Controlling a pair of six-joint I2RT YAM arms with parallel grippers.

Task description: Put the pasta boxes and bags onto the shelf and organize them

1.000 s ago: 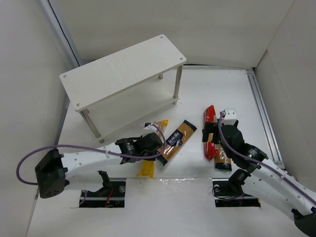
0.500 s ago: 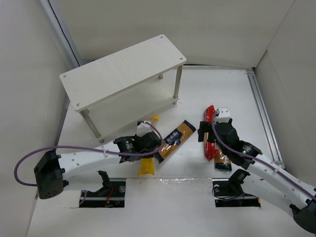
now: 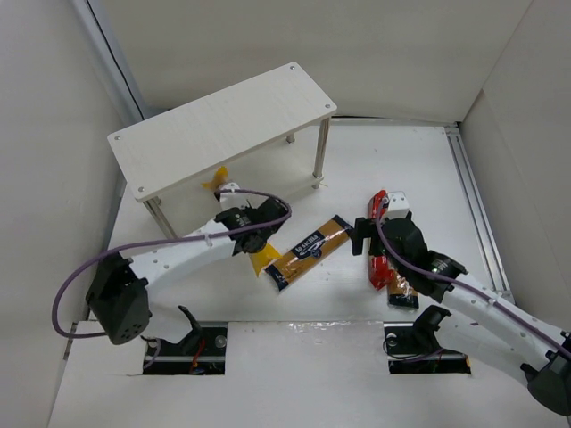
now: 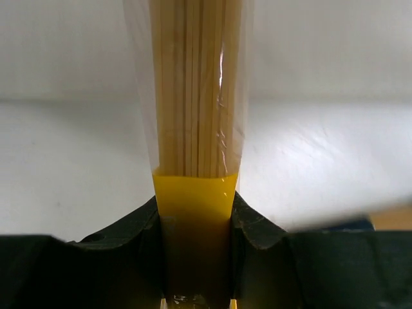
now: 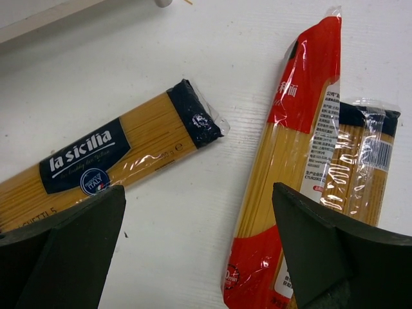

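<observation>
My left gripper will move outward and to the left in the top view to release the yellow pack on the shelf's lower board point(image 3: 193, 201), which is empty.
My left gripper point(image 3: 250, 239) is shut on the plain yellow pack point(image 3: 260, 260) near its yellow end. It holds the pack tilted above the table, far end point(image 3: 217, 176) at the front edge of the white shelf point(image 3: 223, 125). The left wrist view shows the pack point(image 4: 196, 193) clamped between the fingers point(image 4: 257, 225). The golden-brown pack with dark label point(image 3: 308, 252) lies on the table. My right gripper point(image 3: 368, 236) is open, hovering between that pack point(image 5: 109, 154) and the red-ended bag point(image 5: 290, 161). The orange-brown pack point(image 5: 364, 167) lies against the red-ended bag.
The shelf stands on thin silver legs point(image 3: 319, 160) at the back left, with open space beneath. White walls enclose the table on the left, back and right. A metal rail point(image 3: 477, 214) runs along the right side.
My left gripper has lifted the yellow pack off the table and swung it back toward the shelf's front edge. The golden-brown pack has shifted left. My right gripper has moved slightly left.
</observation>
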